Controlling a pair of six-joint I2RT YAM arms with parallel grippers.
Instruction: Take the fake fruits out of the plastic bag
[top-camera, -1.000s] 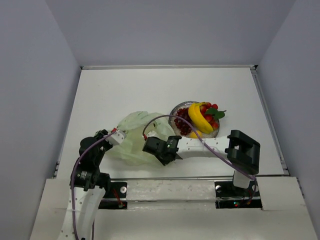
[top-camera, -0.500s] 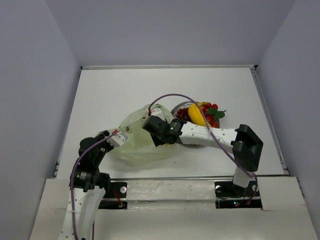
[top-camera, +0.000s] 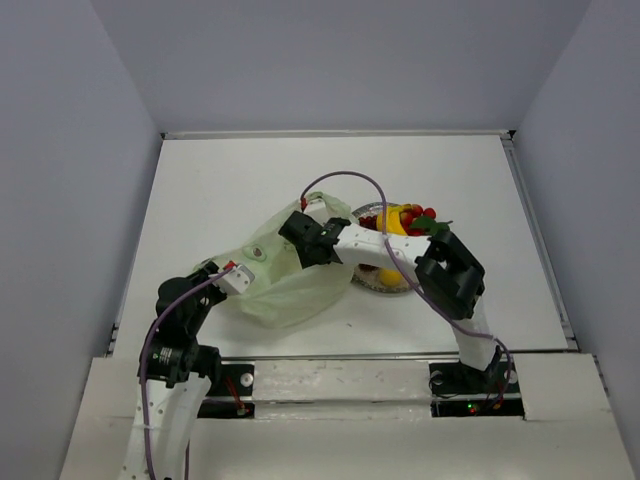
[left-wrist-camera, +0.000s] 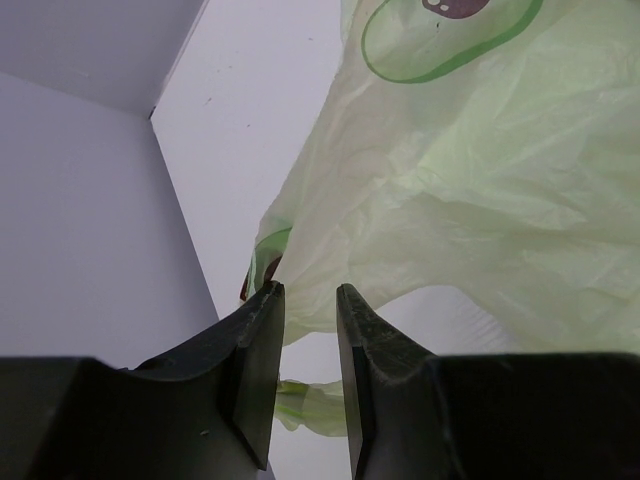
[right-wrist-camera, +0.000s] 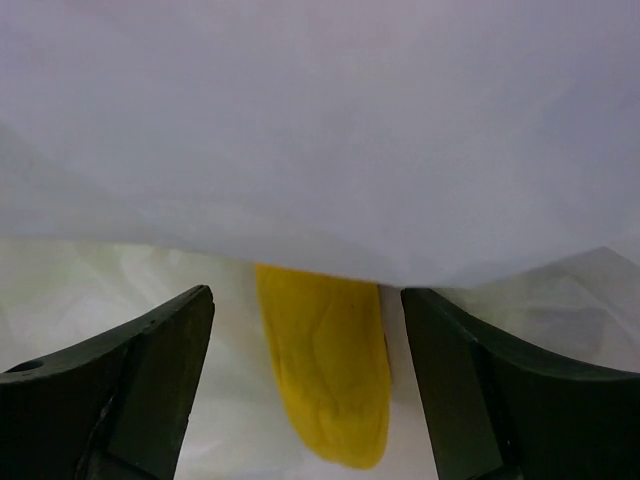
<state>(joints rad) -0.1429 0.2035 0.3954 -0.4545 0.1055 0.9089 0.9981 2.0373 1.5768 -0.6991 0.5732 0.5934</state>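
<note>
Next, my right gripper will go down about 3 cm and bring both fingertips together onto the yellow banana's sides, since the fruit lies just below the gap between them.
The pale green plastic bag (top-camera: 285, 290) lies crumpled at the table's near left. My right gripper (top-camera: 295, 232) reaches into its mouth from the right. In the right wrist view this gripper (right-wrist-camera: 305, 292) stands wide open under the bag's film (right-wrist-camera: 320, 130). A yellow banana (right-wrist-camera: 325, 390) lies just below the gap between its fingers, touching neither. Another banana (top-camera: 388, 217) and a red berry bunch (top-camera: 415, 215) sit on the speckled plate (top-camera: 372, 283). My left gripper (top-camera: 238, 277) (left-wrist-camera: 310, 288) is at the bag's left edge. Its jaws are narrowly apart, with a fold of bag (left-wrist-camera: 470, 180) lying in the gap.
The right arm's purple cable (top-camera: 345, 180) loops above the bag. Grey walls (top-camera: 70, 200) close in the table on the left, right and back. The table's front edge runs just behind the arm bases.
My right gripper has opened and swung from the bag's near side up into its mouth. The bag has been pushed up and spread. The left gripper has stayed put.
</note>
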